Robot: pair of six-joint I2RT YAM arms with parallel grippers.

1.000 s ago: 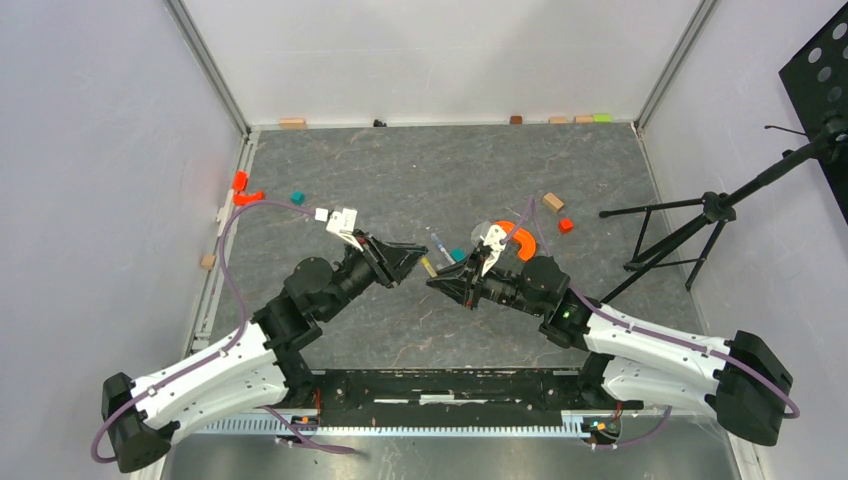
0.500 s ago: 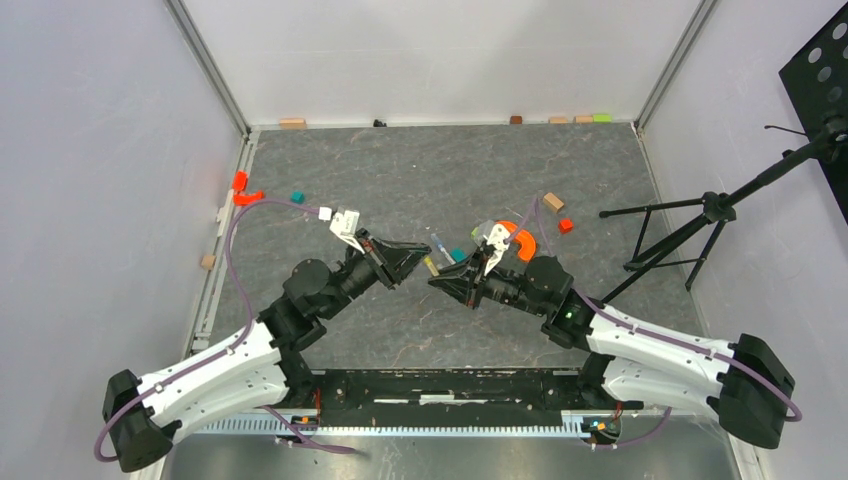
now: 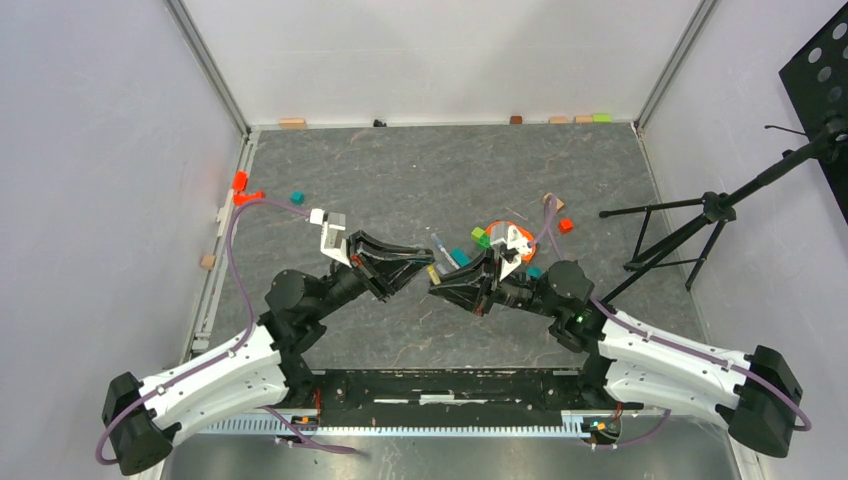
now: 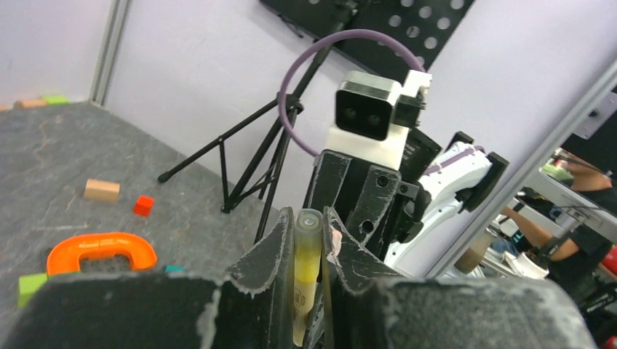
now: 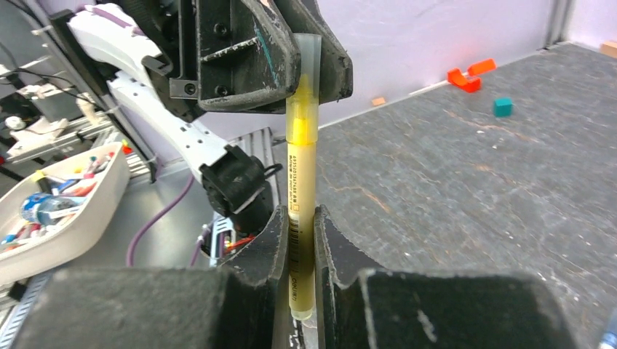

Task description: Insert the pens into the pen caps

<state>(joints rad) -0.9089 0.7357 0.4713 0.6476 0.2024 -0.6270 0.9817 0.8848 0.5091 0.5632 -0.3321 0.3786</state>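
Observation:
The cap covers the pen's tip, so the right gripper will next tilt down, lower the pale yellow pen (image 3: pixel 432 272) onto the tabletop near the white pen and let it go.
The pale yellow pen (image 5: pixel 300 167) hangs in the air between both arms, above the middle of the grey table (image 3: pixel 420 170). My right gripper (image 5: pixel 300 215) is shut on its barrel. My left gripper (image 4: pixel 308 218) is shut on the translucent pen cap (image 4: pixel 308 231), which sits over the pen's yellow tip. In the top view the left gripper (image 3: pixel 420 268) and right gripper (image 3: pixel 441 280) meet tip to tip, with the pen (image 3: pixel 432 272) barely showing between them. A white pen with blue ends (image 3: pixel 438 243) lies on the table just behind them.
An orange arch (image 3: pixel 522 240), a green block (image 3: pixel 481 237) and teal blocks (image 3: pixel 459 257) lie beside the right wrist. A red cube (image 3: pixel 566 225), a teal cube (image 3: pixel 297 198) and orange pieces (image 3: pixel 243 190) are further out. A black tripod (image 3: pixel 690 235) stands at the right edge.
My left gripper has closed onto the cap. Both wrists have turned, the right one uncovering the green and teal blocks.

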